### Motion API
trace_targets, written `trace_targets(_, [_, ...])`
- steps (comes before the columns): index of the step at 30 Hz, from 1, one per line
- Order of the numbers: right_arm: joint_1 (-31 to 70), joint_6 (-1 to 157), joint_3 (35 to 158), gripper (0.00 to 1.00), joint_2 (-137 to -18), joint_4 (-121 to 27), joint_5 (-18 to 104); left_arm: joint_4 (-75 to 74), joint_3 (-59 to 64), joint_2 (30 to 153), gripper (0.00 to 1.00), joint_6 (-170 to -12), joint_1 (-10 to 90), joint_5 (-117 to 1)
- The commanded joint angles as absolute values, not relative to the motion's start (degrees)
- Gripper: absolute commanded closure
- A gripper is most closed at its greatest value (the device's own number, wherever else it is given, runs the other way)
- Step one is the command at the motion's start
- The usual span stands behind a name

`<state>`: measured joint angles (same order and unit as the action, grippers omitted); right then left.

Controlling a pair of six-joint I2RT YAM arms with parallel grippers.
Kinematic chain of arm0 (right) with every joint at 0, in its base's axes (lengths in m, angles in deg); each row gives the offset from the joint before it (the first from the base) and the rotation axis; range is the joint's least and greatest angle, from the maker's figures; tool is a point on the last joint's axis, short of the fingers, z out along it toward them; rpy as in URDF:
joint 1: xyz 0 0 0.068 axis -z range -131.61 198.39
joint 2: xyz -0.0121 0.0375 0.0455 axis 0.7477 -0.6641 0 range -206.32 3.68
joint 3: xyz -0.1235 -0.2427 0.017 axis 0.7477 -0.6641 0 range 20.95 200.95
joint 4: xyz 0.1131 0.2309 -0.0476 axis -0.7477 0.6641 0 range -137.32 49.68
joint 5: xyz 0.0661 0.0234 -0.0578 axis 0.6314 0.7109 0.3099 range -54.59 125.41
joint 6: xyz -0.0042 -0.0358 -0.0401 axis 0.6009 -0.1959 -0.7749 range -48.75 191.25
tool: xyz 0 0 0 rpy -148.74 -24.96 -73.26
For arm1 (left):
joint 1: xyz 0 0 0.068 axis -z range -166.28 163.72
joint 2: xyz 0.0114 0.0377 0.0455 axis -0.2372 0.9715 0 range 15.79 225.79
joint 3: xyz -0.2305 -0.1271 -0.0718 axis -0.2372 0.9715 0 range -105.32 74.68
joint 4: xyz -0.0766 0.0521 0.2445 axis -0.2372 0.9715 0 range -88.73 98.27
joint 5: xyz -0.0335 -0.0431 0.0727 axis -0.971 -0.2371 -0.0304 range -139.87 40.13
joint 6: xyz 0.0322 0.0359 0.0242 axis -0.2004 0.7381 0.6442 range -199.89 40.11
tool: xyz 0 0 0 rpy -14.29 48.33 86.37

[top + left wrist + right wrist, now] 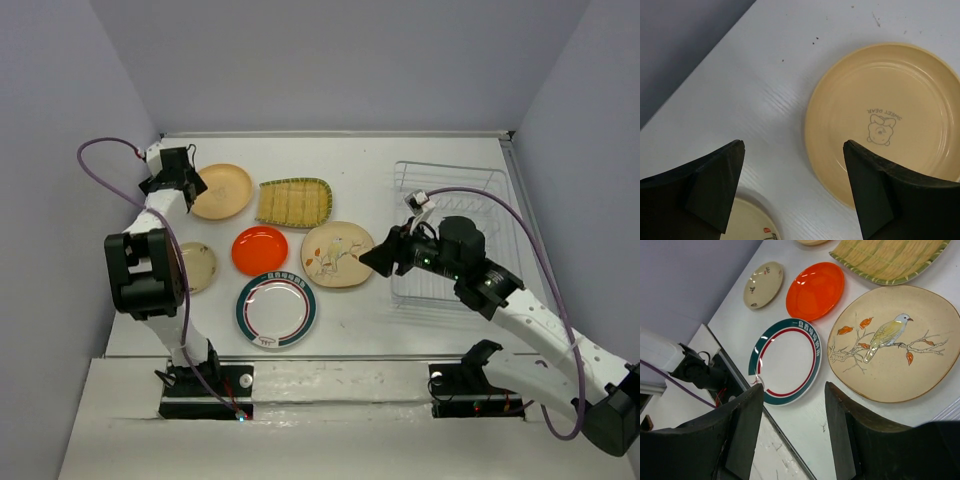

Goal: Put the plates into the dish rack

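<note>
My left gripper moves down and closes on the yellow-orange plate's rim (807,134) by the plate's side next, because that rim already shows between my open fingers.
Several plates lie flat on the white table: a yellow-orange round one (222,191), a ribbed yellow-green fan-shaped one (293,202), a small orange-red one (260,250), a cream bird-print one (338,254), a white one with a dark green rim (276,309) and a small cream one (196,266). The wire dish rack (470,185) stands at the right with no plates in it. My left gripper (794,147) is open and empty above the table, beside the yellow-orange plate (890,120). My right gripper (792,390) is open and empty, raised between the bird plate (895,342) and the dish rack (785,360).
The table's near edge and the arm bases (205,385) lie at the bottom. Grey walls close the left, back and right sides. The right arm (470,265) reaches across the front of the rack. The small cream plate (747,225) shows under the left finger.
</note>
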<state>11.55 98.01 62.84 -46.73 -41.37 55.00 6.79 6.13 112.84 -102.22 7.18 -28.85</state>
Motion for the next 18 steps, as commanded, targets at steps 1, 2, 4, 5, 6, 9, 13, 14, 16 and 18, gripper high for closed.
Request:
trace_targets(1, [11.2, 96.7, 63.0, 0.42, -47.7, -43.5, 56.5, 8.0, -0.7, 118.9, 0.10, -98.9, 7.2, -29.7])
trace_targets(2, [11.2, 96.6, 63.0, 0.42, -47.9, -43.5, 56.5, 8.5, -1.5, 120.1, 0.11, -98.6, 7.1, -29.9])
trace_targets(4, [11.2, 96.3, 63.2, 0.42, -48.3, -43.5, 56.3, 8.7, -2.9, 122.5, 0.12, -98.5, 7.0, -30.4])
trace_targets(5, [11.2, 96.2, 63.5, 0.42, -48.3, -43.5, 56.3, 8.7, -4.1, 124.6, 0.14, -98.4, 6.9, -31.2])
trace_targets(6, [11.2, 96.2, 63.6, 0.42, -48.7, -43.5, 56.4, 8.7, -4.7, 125.5, 0.16, -98.5, 6.5, -32.0])
trace_targets(9, [11.2, 96.2, 63.9, 0.42, -49.4, -43.5, 56.4, 8.5, -6.1, 128.8, 0.22, -99.3, 6.2, -35.3])
trace_targets(13, [11.2, 96.3, 64.4, 0.43, -50.6, -43.5, 56.7, 6.0, -5.2, 131.5, 0.35, -101.8, 4.9, -40.4])
trace_targets(14, [11.2, 96.5, 64.5, 0.43, -50.7, -43.5, 57.1, 4.6, -4.8, 131.7, 0.44, -102.1, 4.8, -40.7])
trace_targets(16, [11.2, 96.7, 65.0, 0.43, -50.5, -43.6, 58.5, 3.5, -4.0, 132.2, 0.57, -102.7, 4.6, -41.2])
trace_targets(18, [11.2, 97.0, 65.2, 0.43, -50.3, -43.6, 58.4, 2.5, -3.7, 132.4, 0.83, -103.3, 3.9, -42.1])
